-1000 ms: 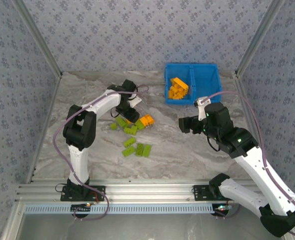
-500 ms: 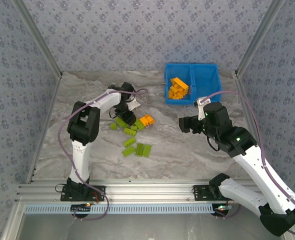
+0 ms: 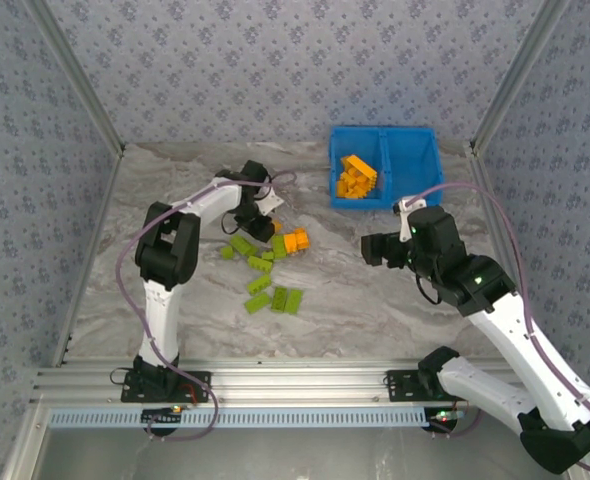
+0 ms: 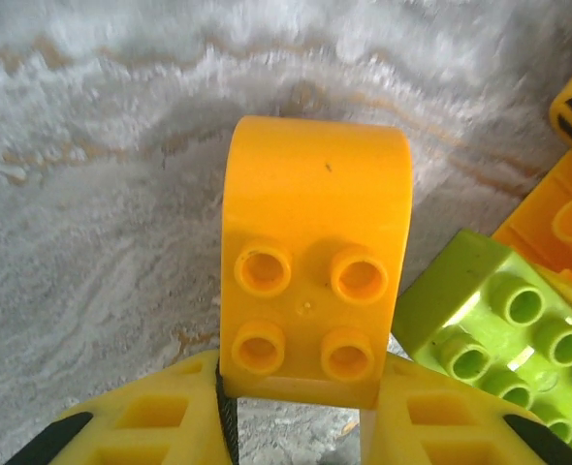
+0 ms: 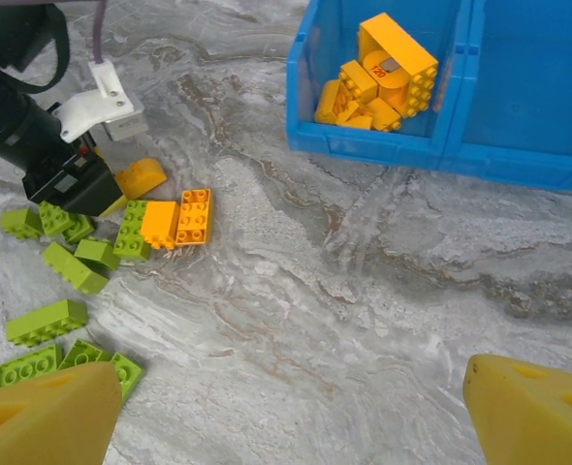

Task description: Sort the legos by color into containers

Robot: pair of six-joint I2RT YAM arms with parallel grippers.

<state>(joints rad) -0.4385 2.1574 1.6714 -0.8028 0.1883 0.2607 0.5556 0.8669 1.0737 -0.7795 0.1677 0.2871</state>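
Note:
My left gripper will next lift up and swing outward past the open marble, over the container section that already holds orange bricks. Then it will stay high and release the matching brick from above.
My left gripper (image 4: 301, 412) is shut on an orange brick with a rounded end (image 4: 315, 252), held just above the marble beside the pile. That same brick (image 5: 141, 177) shows at the left arm's tip (image 3: 265, 222) in the right wrist view. Olive-green bricks (image 3: 265, 270) lie scattered on the table, with an orange pair (image 3: 295, 241) among them. The blue bin (image 3: 412, 150) holds several orange bricks (image 3: 356, 176) in its left compartment; the right compartment (image 5: 538, 77) looks bare. My right gripper (image 3: 375, 248) hovers open over bare table (image 5: 296, 407).
A green brick (image 4: 490, 310) sits right next to the held brick, with more orange pieces (image 4: 557, 223) beyond it. Patterned walls and metal posts enclose the table. Open marble lies between the pile and the bin (image 5: 383, 291).
The left gripper dipped toward the pile and has closed on the orange brick. The right arm drifted a little to the right.

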